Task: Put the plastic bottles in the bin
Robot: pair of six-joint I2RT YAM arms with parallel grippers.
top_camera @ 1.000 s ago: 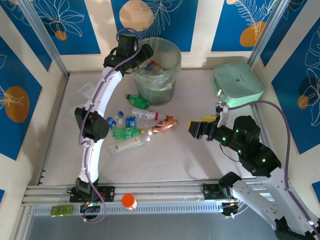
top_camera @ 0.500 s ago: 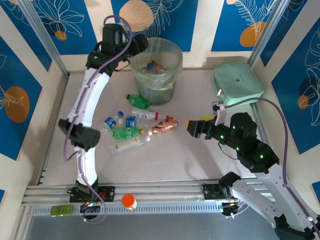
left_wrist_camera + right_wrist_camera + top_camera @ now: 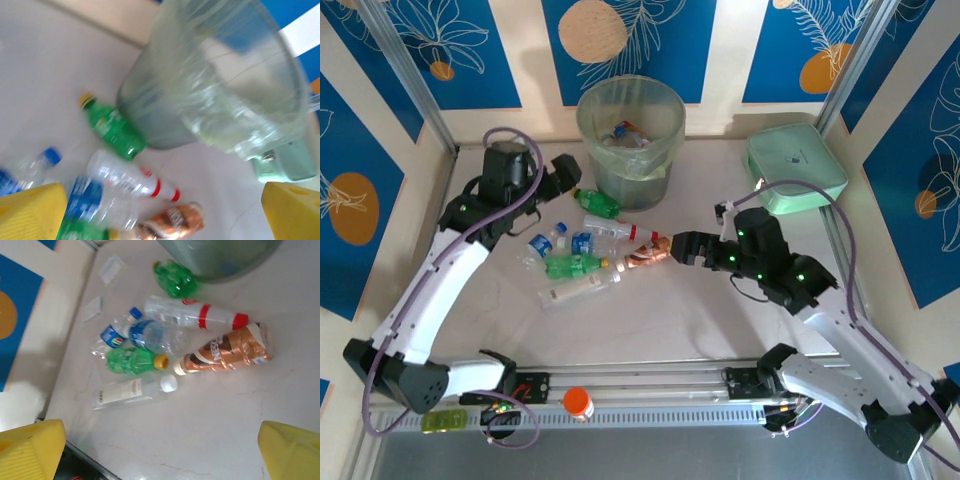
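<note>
My right gripper is above the copper bottle's base end (image 3: 664, 246) (image 3: 259, 344) and should next go down and turn onto it. That end sticks out past the other bottles.
The bin (image 3: 630, 100) stands at the back of the table with a few plastic bottles (image 3: 625, 137) inside; its wall (image 3: 210, 90) is close in the left wrist view. Several more bottles lie in front of it: a green one (image 3: 597, 203) (image 3: 114, 127) by its base, a clear red-capped one (image 3: 615, 231) (image 3: 195, 316), a copper-labelled one (image 3: 648, 250) (image 3: 227, 354), blue-labelled ones (image 3: 582, 242), a green yellow-capped one (image 3: 132, 361) and a clear white-capped one (image 3: 132, 391). My left gripper (image 3: 570, 178) (image 3: 160, 215) is open left of the bin. My right gripper (image 3: 680, 248) (image 3: 160, 450) is open high above the copper-labelled bottle's base end.
A mint-green lidded box (image 3: 795, 165) sits at the back right. Flat clear packets (image 3: 492, 178) (image 3: 111, 267) lie at the back left. An orange-capped item (image 3: 578, 403) rests on the front rail. Blue-patterned walls enclose the table.
My left arm has swung sideways from over the bin to the table left of it. My right gripper has moved left, toward the copper-labelled bottle.
</note>
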